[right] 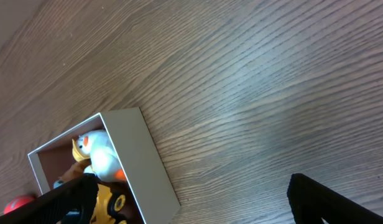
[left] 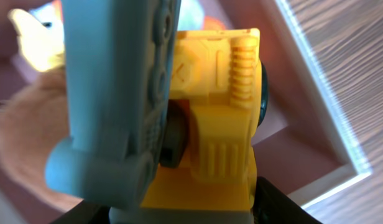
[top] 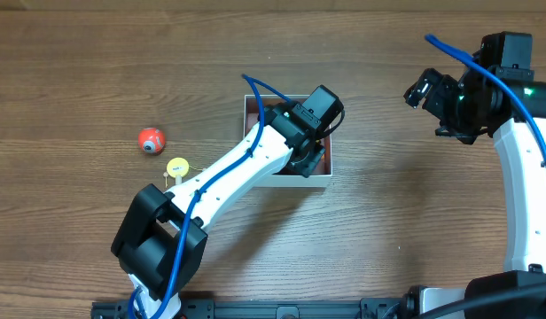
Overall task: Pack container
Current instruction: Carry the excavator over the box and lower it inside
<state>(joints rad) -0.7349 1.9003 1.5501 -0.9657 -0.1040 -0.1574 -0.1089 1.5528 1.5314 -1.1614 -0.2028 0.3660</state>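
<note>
I will turn my left gripper inside the container next, bring the yellow toy truck [left: 222, 124] into the container's near corner [left: 308, 152] and let go of it there, because the bottom in that corner is bare.
The container [top: 331, 161] is a small square white-walled box with a pink inside, at the table's middle. My left gripper [top: 307, 158] reaches down into it. In the left wrist view the jaws [left: 191, 214] are shut on a yellow toy truck [left: 222, 124] with a grey-blue part, held inside the container next to its white wall [left: 316, 106]. A white duck toy [right: 99, 154] lies in the container [right: 138, 155], and the truck [right: 107, 200] shows beside it. My right gripper [top: 421, 91] is open and empty, well to the right of the container, with its fingers wide apart [right: 191, 205].
A red ball [top: 151, 139] and a small yellow round toy [top: 177, 167] lie on the wooden table left of the container, beside my left arm. The red ball also shows in the right wrist view [right: 17, 204].
</note>
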